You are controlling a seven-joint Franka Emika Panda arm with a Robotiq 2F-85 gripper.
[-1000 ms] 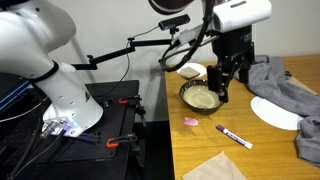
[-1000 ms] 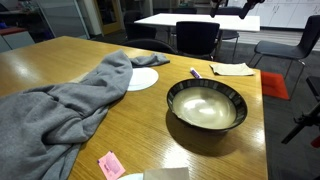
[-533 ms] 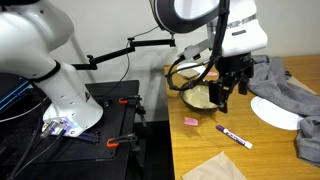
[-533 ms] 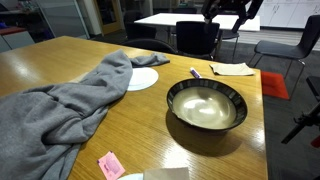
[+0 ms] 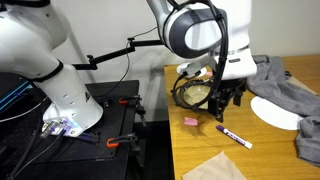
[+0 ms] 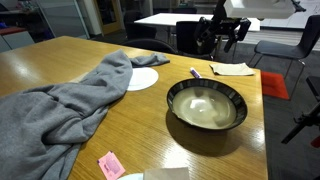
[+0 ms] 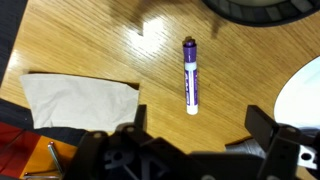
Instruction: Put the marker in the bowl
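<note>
The marker lies flat below the gripper and points between its open fingers, so the gripper will next move down until the fingers are on both sides of the marker's white printed body (image 5: 236,138) (image 7: 192,90).
The marker (image 7: 190,75) is white with a purple end and dark print. It lies flat on the wooden table, also seen in both exterior views (image 5: 235,137) (image 6: 195,73). The bowl (image 6: 206,105) has a dark rim and a cream inside and is empty; in an exterior view (image 5: 192,97) my arm partly hides it. My gripper (image 5: 222,112) is open and empty. It hangs above the table roughly over the marker. In the wrist view the marker lies just ahead of the gap between my fingers (image 7: 196,128).
A grey cloth (image 6: 70,100) covers part of the table, and a white plate (image 5: 275,112) lies by it. A small pink square (image 5: 190,121) and a paper napkin (image 7: 80,100) lie near the marker. The table edge (image 5: 172,140) is close.
My gripper has come down almost straight toward the marker. The marker and the bowl have not moved.
</note>
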